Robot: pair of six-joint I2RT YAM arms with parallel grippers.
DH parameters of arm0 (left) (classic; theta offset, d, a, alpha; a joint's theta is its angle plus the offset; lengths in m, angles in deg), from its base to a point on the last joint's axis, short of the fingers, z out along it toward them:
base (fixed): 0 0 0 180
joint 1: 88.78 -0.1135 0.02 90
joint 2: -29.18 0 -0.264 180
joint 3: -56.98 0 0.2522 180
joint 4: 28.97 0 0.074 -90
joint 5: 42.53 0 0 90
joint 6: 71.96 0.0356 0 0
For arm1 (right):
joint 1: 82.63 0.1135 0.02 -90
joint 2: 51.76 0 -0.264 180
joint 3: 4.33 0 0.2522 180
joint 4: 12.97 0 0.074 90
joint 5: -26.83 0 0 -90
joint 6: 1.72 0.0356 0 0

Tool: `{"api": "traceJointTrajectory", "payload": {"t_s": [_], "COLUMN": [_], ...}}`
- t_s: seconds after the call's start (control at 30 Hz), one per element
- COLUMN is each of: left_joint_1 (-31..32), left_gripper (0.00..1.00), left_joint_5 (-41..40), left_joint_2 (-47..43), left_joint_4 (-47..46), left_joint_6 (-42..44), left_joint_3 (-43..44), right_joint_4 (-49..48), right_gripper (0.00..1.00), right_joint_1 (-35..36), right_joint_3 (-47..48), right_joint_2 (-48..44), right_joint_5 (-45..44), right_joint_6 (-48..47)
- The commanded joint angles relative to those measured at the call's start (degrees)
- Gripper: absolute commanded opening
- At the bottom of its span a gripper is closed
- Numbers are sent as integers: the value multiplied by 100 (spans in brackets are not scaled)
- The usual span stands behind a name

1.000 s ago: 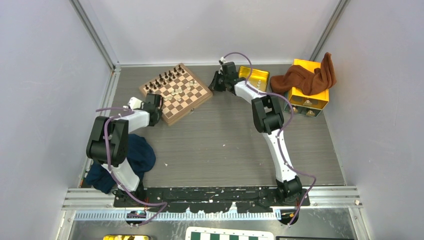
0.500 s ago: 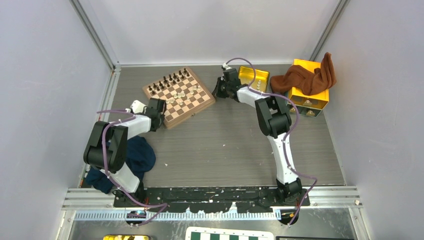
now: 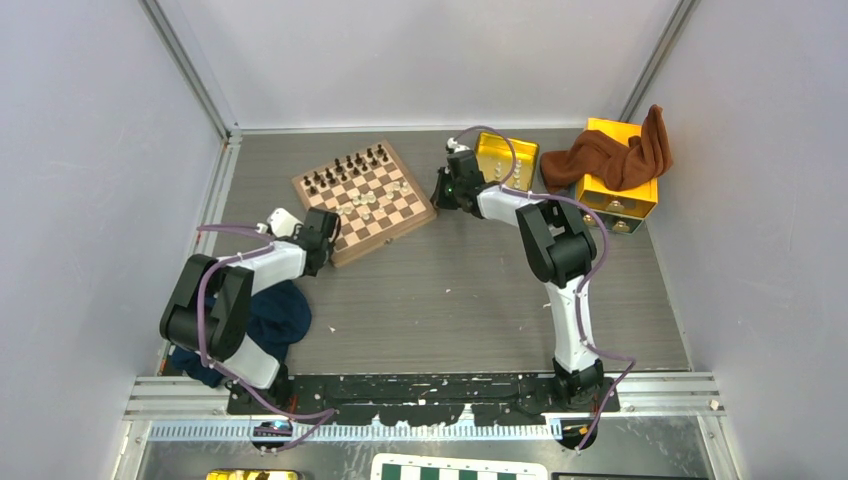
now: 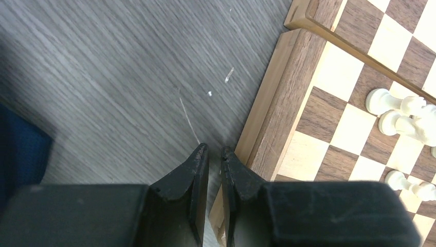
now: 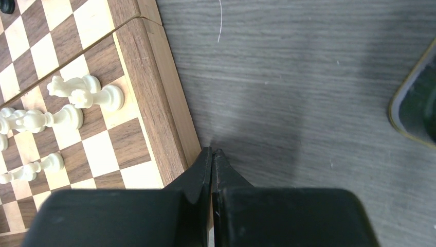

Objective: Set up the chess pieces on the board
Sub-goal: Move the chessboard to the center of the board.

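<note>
The clear space on the bare tabletop is back from my right gripper, so my right gripper needs to move back next, against the side of the skewed board, and let go there.
The wooden board point(image 3: 388, 226) lies tilted at the table's far middle. Dark pieces point(image 3: 345, 170) stand in rows along its far edge. Cream-white pieces point(image 3: 370, 198) stand clustered near its middle. My left gripper point(image 3: 322, 232) is at the board's near-left corner. In the left wrist view it point(image 4: 213, 150) is shut and empty, with one finger against the board's border point(image 4: 277, 113); white pieces point(image 4: 396, 110) lie beyond. My right gripper point(image 3: 445, 190) is at the board's right corner. In the right wrist view it point(image 5: 212, 152) is shut and empty against the border point(image 5: 154, 103), near white pieces point(image 5: 77, 95).
A yellow metal tin point(image 3: 505, 155) sits just right of the right gripper. A yellow box point(image 3: 615, 190) with a brown cloth point(image 3: 615, 150) on it stands at the far right. A dark blue cloth point(image 3: 275, 310) lies by the left arm. A green-and-white board point(image 3: 460, 468) shows at the bottom edge.
The board has slid right and nearer and turned slightly clockwise. Both grippers moved along with it, staying at its corners.
</note>
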Motion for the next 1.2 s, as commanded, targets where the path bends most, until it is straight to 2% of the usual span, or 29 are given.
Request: {"api": "traceJointTrajectory", "payload": {"t_s": [0.0,0.57,1.17], "left_joint_1": [455,1013,1938], "left_gripper": [19,19,19], "left_joint_5": [806,708,803], "left_joint_2": [-213,-720,-943], "left_joint_4": [-471,-273,-58], "left_joint_6": [-104,127,516], "left_joint_3": [-79,-347,-385], "right_joint_4": [-189,-722,-422], "right_gripper": [1,1,1], "right_joint_1": [705,972,1153], "right_joint_3": [-350,-2299,-3995], "right_joint_2": [-630,-1990,-3747], "right_joint_5": [850,357,-280], "right_joint_6": [140,236,321]}}
